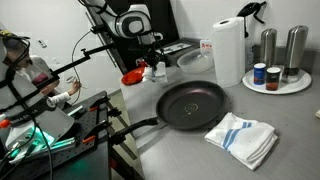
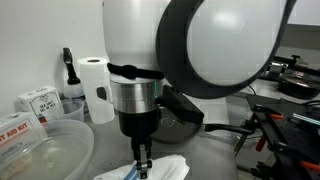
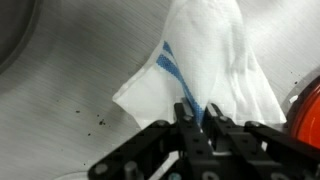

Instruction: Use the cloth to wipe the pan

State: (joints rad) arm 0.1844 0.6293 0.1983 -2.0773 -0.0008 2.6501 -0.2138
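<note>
I will next move my gripper down and left in the wrist view toward the pan [image 1: 192,104] and let go of the cloth's fold on the bare counter [image 1: 157,91] beside the pan's rim.
The cloth [image 3: 215,60] is a small white rag with a thin blue line; it lies bunched on the grey counter in the wrist view and in both exterior views [image 1: 157,70] [image 2: 168,168]. My gripper [image 3: 197,112] is over it with its fingers pinched on a fold of the cloth, and it also shows in both exterior views [image 1: 150,62] [image 2: 143,168]. The black pan [image 1: 192,104] sits in the middle of the counter with its long handle pointing to the counter's edge. It lies apart from the gripper and is partly hidden behind the arm in an exterior view [image 2: 185,118].
A small red dish [image 1: 132,77] [image 3: 306,110] lies right next to the cloth. A folded blue-striped towel [image 1: 243,137] lies by the pan. A paper towel roll [image 1: 228,50] and a plate with shakers [image 1: 275,80] stand behind. A clear plastic container [image 2: 40,150] is close by.
</note>
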